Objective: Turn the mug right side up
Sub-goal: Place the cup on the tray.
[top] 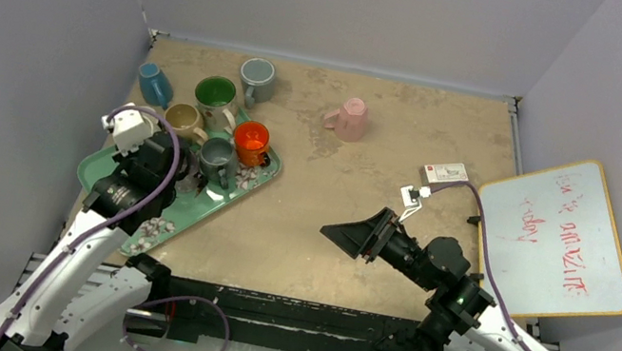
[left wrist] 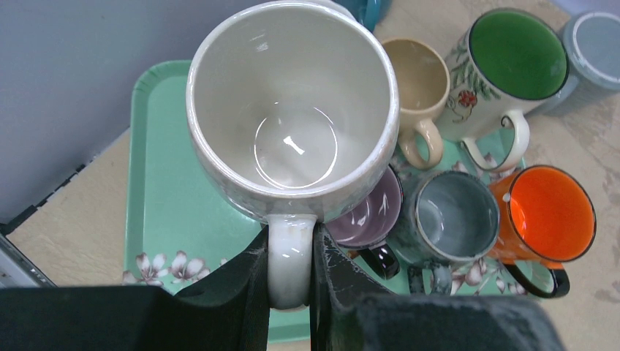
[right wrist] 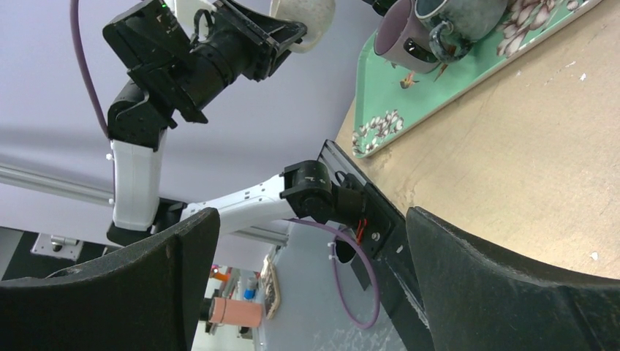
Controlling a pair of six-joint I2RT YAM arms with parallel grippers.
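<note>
My left gripper should next move down and to its left in the top view toward the tray's empty corner point(top: 97, 165) point(left wrist: 167, 117), lower the mug and let go of its handle.
A white mug point(left wrist: 292, 110) hangs over the left part of the green floral tray point(left wrist: 157, 161), its open mouth facing the left wrist camera. My left gripper point(left wrist: 290, 252) is shut on the mug's handle, one finger on each side. From the right wrist view the white mug point(right wrist: 307, 22) sits raised in front of the left gripper, above the tray point(right wrist: 380, 117). My right gripper point(top: 345, 233) stays open and empty high over the table's middle front, pointing left. A pink mug point(top: 351, 120) stands mouth down on the far table.
On the tray point(top: 111, 162) stand a green mug point(top: 216, 96), a beige mug point(top: 186, 120), an orange mug point(top: 251, 138) and a dark grey mug point(top: 218, 157); a purple mug point(left wrist: 376, 208) lies beside the white one. A blue mug point(top: 154, 83) and grey mug point(top: 256, 79) sit behind. A whiteboard point(top: 557, 238) lies right.
</note>
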